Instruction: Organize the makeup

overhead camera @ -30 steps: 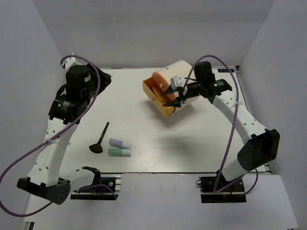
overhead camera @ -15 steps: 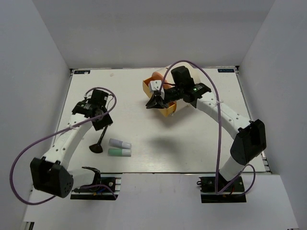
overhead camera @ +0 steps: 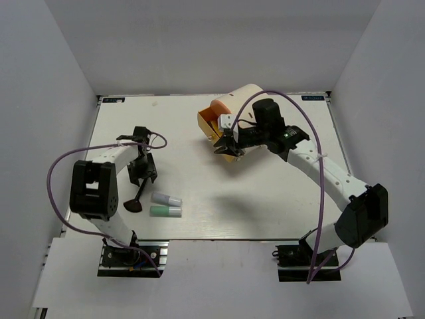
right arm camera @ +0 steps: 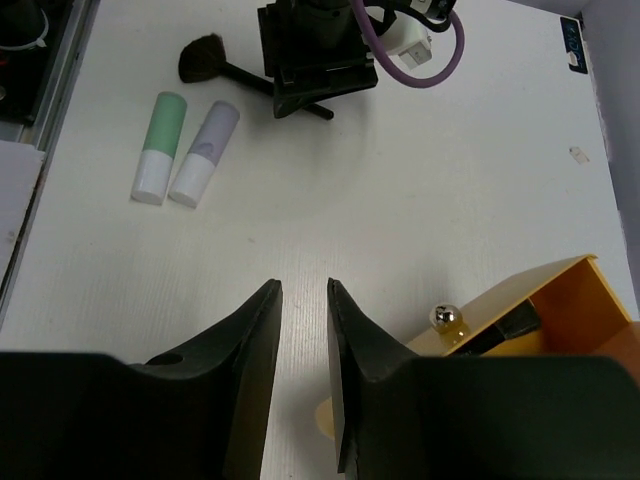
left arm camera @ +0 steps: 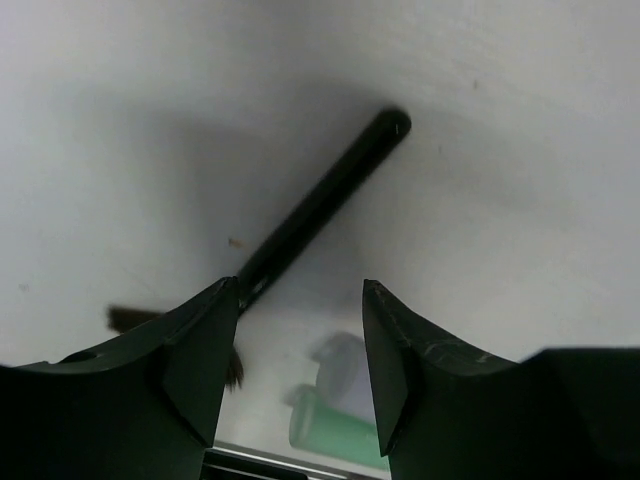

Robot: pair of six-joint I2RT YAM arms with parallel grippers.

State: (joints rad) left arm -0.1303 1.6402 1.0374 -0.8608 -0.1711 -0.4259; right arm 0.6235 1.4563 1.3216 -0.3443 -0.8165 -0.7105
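Note:
The rounded half of the brush's handle [left arm camera: 332,195] is below my left gripper and just outward, clear of both fingers. I will lower the open fingers outward around it next.
A black-handled brush [overhead camera: 137,197] lies on the table at the left, its handle [left arm camera: 322,203] running under my left gripper's near finger [left arm camera: 195,350]. My left gripper [overhead camera: 141,170] [left arm camera: 300,365] is low over that handle, open, holding nothing. Just right of the brush head [right arm camera: 203,58] lie a lavender tube [overhead camera: 166,199] [right arm camera: 205,152] and a mint green tube [overhead camera: 166,211] [right arm camera: 160,147], side by side. My right gripper [overhead camera: 226,143] [right arm camera: 303,290] hovers at the front of the drum's orange drawer [right arm camera: 545,300], jaws parted by a narrow gap with nothing between them.
A big cream drum [overhead camera: 247,106] lies on its side at the back centre, its orange drawer [overhead camera: 211,125] pulled out toward the left. The drawer has a silver knob [right arm camera: 444,317] and something dark inside. White walls close in the table.
My left arm has swung down from the back left corner onto the brush handle. My right gripper has shifted left along the drawer front, then slightly back.

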